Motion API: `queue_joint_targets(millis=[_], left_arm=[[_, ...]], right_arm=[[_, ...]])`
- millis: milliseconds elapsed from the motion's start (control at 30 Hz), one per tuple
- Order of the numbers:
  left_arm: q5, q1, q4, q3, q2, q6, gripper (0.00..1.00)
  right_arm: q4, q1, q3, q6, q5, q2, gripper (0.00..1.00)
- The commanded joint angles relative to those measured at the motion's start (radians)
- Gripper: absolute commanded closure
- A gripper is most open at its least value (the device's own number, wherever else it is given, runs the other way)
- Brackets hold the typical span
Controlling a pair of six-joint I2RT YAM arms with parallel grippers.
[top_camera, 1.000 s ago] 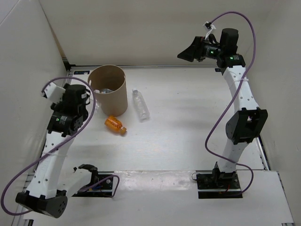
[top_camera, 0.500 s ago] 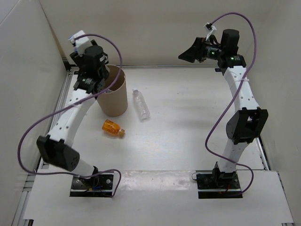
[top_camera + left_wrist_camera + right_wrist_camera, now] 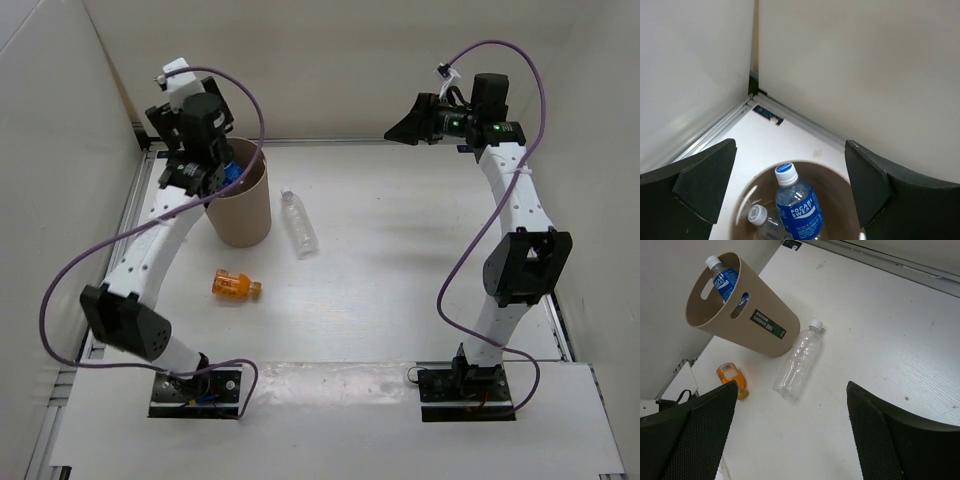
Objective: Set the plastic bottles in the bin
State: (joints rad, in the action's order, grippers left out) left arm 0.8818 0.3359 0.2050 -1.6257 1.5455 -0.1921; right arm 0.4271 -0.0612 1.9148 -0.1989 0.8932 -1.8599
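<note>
My left gripper moves, open, back from the bin's rim and down onto the orange bottle's wide body (image 3: 231,284) next, since that bottle still lies on the tabletop.
The tan bin (image 3: 246,214) stands at the back left of the table. My left gripper (image 3: 188,113) hangs open just above its rim, nothing between the fingers. Straight below, in the left wrist view, a blue-labelled bottle (image 3: 798,205) stands inside the bin (image 3: 836,194) next to a clear white-capped bottle (image 3: 759,216), with my left gripper (image 3: 790,150) spread wide over them. A clear bottle (image 3: 298,222) lies right of the bin and an orange bottle (image 3: 232,285) lies in front of it. My right gripper (image 3: 408,127) is open, high at the back right, far from them.
The right wrist view looks down on the bin (image 3: 760,305), the blue-labelled bottle (image 3: 722,280) poking above its rim, the clear bottle (image 3: 799,360) and the orange bottle (image 3: 732,377). White walls close the back and left sides. Purple cables loop from both arms.
My left arm swung up from low on the left to above the bin and its jaws opened, leaving the blue-labelled bottle inside. The orange bottle shifted slightly toward the front left. The right arm barely moved.
</note>
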Motion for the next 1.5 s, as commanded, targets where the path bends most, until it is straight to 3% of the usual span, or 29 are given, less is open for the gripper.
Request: queue_joint_targets(millis=[0,67,100,133,167,233,267,333,367,433,633,833,1000,1300,1367,1467], left_arm=[[0.011,0.005,0.009,-0.019,-0.185,-0.033,0.0],[-0.007,0.005,0.166,0.068,-0.31,-0.215,0.0],[-0.006,0.005,0.215,0.101,-0.35,-0.383,0.0],[-0.009,0.012,0.3,0.23,-0.384,-0.567,0.0],[-0.009,0.021,0.37,0.281,-0.465,-0.642,0.0],[-0.004,0.093,0.458,0.452,-0.594,-0.925,0.0],[0.014,0.141,0.538,0.484,-0.631,-0.988,0.0],[0.032,0.199,0.706,0.541,-0.642,-1.299,0.0],[0.031,0.262,0.759,0.564,-0.636,-1.361,0.0],[-0.012,0.285,0.891,0.59,-0.579,-1.55,0.0],[-0.242,0.281,0.904,0.658,-0.429,-1.701,0.0],[-0.316,0.275,1.011,0.673,-0.418,-1.856,0.0],[-0.366,0.252,0.984,0.742,-0.406,-1.914,0.0],[-0.4,0.141,0.806,0.822,-0.295,-1.87,0.0],[-0.424,0.091,0.693,0.845,-0.265,-1.784,0.0],[-0.451,0.045,0.665,0.802,-0.167,-1.7,0.0]], right_arm=[[0.01,-0.011,-0.005,0.029,0.021,0.038,0.1],[0.01,-0.012,-0.008,0.035,0.023,0.034,0.1],[0.004,-0.017,-0.008,0.038,0.021,0.027,0.1],[0.001,-0.017,-0.017,0.039,0.018,0.028,0.1],[-0.005,-0.022,-0.022,0.041,0.016,0.03,0.1],[-0.008,-0.025,-0.03,0.047,0.013,0.027,0.1],[-0.007,-0.029,-0.033,0.047,0.012,0.025,0.1],[-0.005,-0.029,-0.04,0.053,0.009,0.021,0.1],[-0.004,-0.032,-0.042,0.056,0.009,0.021,0.1],[-0.001,-0.032,-0.049,0.07,0.009,0.021,0.1],[0.031,-0.043,-0.063,0.105,-0.005,0.025,0.1],[0.071,-0.043,-0.073,0.145,-0.025,0.036,0.1],[0.102,-0.045,-0.076,0.164,-0.023,0.034,0.1],[0.124,-0.005,-0.06,0.182,-0.005,0.031,0.1],[0.145,0.007,-0.057,0.194,0.001,0.033,0.1],[0.179,0.026,-0.054,0.223,0.006,0.042,0.1]])
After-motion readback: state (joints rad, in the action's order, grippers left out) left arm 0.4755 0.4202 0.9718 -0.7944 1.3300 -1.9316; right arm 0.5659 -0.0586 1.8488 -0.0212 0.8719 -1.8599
